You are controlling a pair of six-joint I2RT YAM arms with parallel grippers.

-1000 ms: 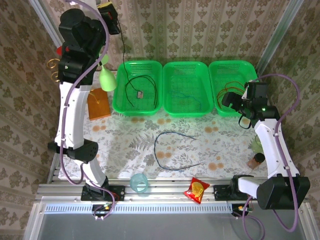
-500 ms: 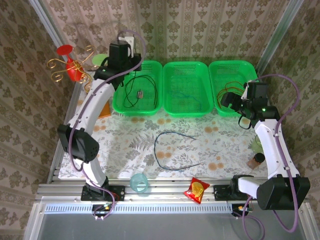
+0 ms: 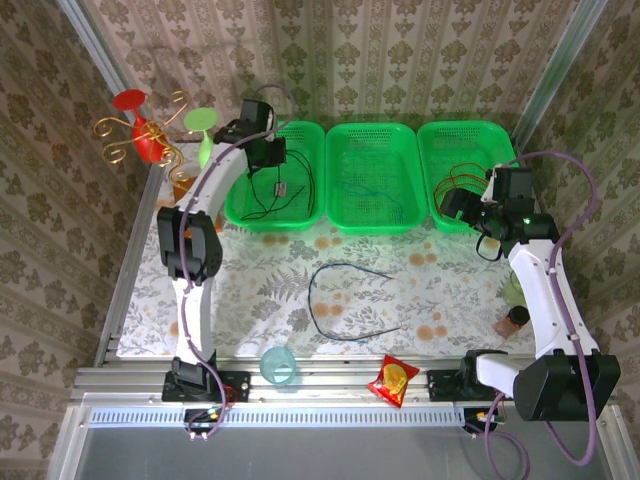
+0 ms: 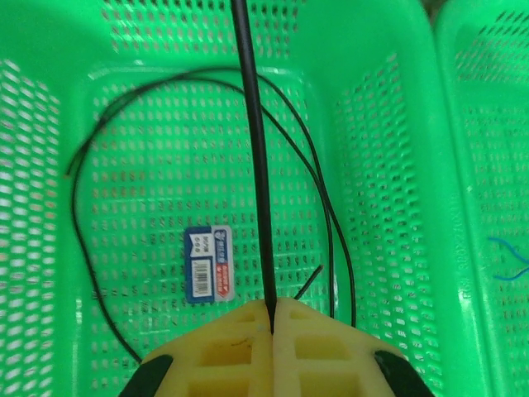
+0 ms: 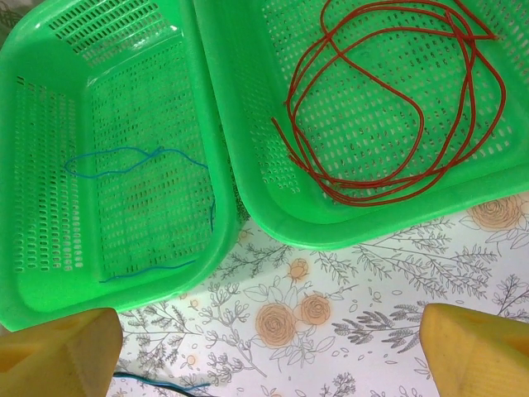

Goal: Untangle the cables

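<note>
I need to bring my left gripper down to the green basket's bottom [image 4: 288, 256] beside the barcode label and let go of the black cable [image 4: 256, 165] where its loops rest, because the basket's bottom is below the gripper.
My left gripper [image 3: 268, 160] hangs over the left green basket [image 3: 240, 215], shut on a black cable [image 4: 256, 165]. The cable runs straight away from the closed pads [image 4: 248, 331], and its remaining loops lie on the basket floor. A red-orange cable [image 5: 413, 99] is coiled in the right basket [image 3: 430, 150]. In the middle basket [image 3: 375, 225] lies a thin blue cable [image 5: 116, 161]. A dark blue cable [image 3: 330, 300] forms an open loop on the floral cloth. My right gripper [image 5: 269, 347] is open and holds nothing, over the cloth just in front of the right basket.
A barcode label [image 4: 208, 263] lies on the left basket's floor. A blue cup [image 3: 279, 366] and a red snack packet [image 3: 393, 380] sit at the near edge. A red and gold ornament [image 3: 140, 135] stands at the back left. A small brown bottle [image 3: 515, 320] is on the right.
My left arm has swung down from high at the back left to just over the left basket, still gripping the black cable. The right arm has barely moved.
</note>
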